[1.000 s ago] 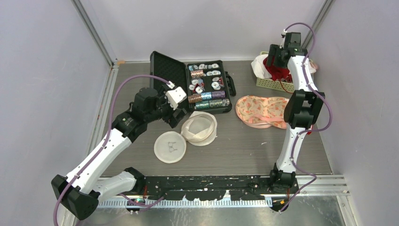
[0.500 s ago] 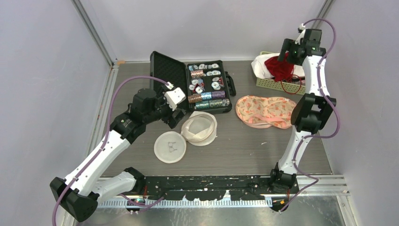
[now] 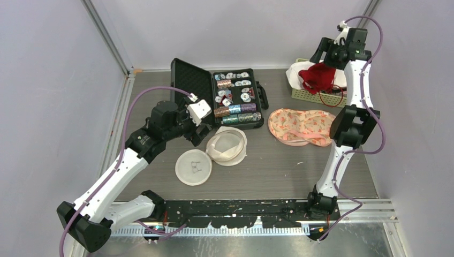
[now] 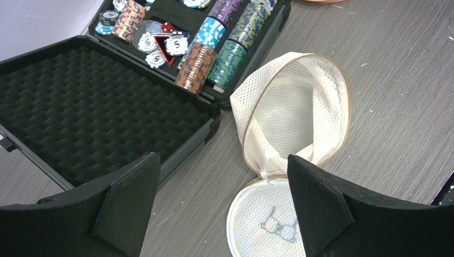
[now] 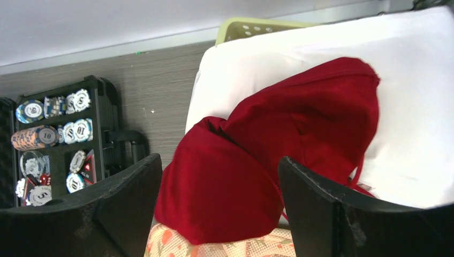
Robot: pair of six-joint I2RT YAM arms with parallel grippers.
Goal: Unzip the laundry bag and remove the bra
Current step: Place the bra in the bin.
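Observation:
The red cloth lies uncovered under the gripper's open fingers, so my right gripper needs to go down next, back and to the left in the top view, onto the middle of the cloth.
The white mesh laundry bag [image 3: 227,145] lies unzipped in mid-table, its round lid [image 3: 194,167] flapped toward the near side. No garment shows in it in the left wrist view, where the bag [image 4: 300,112] sits just ahead. My left gripper [image 3: 199,134] hovers open at the bag's left edge; between its fingers [image 4: 222,158] are bare table and the lid's rim. The red bra [image 3: 319,76] lies on white cloth in the basket at back right. My right gripper [image 3: 327,52] hangs open above it, the bra [image 5: 257,160] below the jaws and untouched [image 5: 219,158].
An open black case of poker chips [image 3: 225,99] stands behind the laundry bag, its foam lid [image 4: 80,107] left of my left fingers. A peach patterned mesh piece [image 3: 300,126] lies right of centre. The yellow-green basket [image 3: 308,95] holds white cloth [image 5: 412,64]. Walls enclose three sides.
My right arm has lifted up and back from the basket, leaving the red bra lying uncovered there. The left arm and the laundry bag have not moved.

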